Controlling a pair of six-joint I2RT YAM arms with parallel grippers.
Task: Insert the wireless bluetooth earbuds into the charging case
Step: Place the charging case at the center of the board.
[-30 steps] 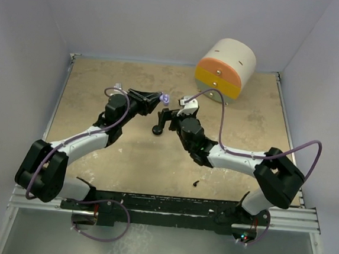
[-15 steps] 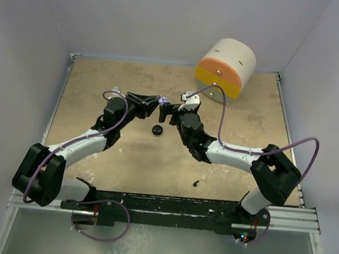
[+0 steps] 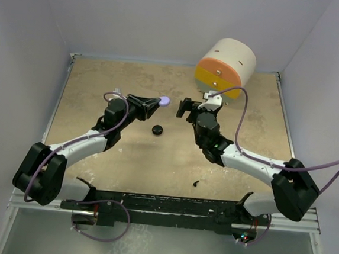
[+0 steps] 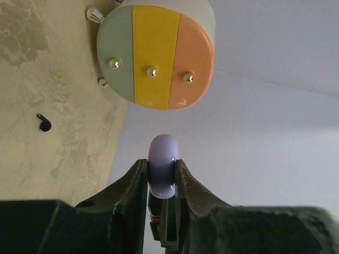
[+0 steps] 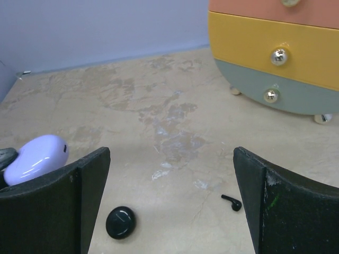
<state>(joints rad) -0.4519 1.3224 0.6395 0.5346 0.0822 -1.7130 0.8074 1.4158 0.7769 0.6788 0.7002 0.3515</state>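
My left gripper holds the case (image 3: 165, 100) and should next lower it onto the bare tabletop below, to the gripper's left in the top view, and let go of it clear of the black puck.
My left gripper (image 3: 158, 102) is shut on a lilac rounded charging case (image 3: 165, 100), held above the table at mid-back; in the left wrist view the case (image 4: 162, 153) is pinched edge-on between the fingertips of that gripper (image 4: 161, 170). A little to the right, my right gripper (image 3: 189, 109) stands wide open and empty, apart from the case (image 5: 37, 157). One black earbud (image 3: 195, 182) lies on the table near the front, also visible as a small stemmed bit (image 5: 231, 201) (image 4: 44, 122). The right wrist view (image 5: 170, 174) frames the black puck and the earbud.
A black round puck (image 3: 157, 129) (image 5: 120, 222) rests on the table below the held case. A round drawer unit (image 3: 222, 69) (image 4: 156, 53) (image 5: 275, 47) with orange, yellow and green fronts stands at the back right. Walls enclose the table (image 3: 102, 85).
My right gripper has drawn back to the right, away from the lilac case and the black puck. The left gripper still holds the case in nearly the same spot.
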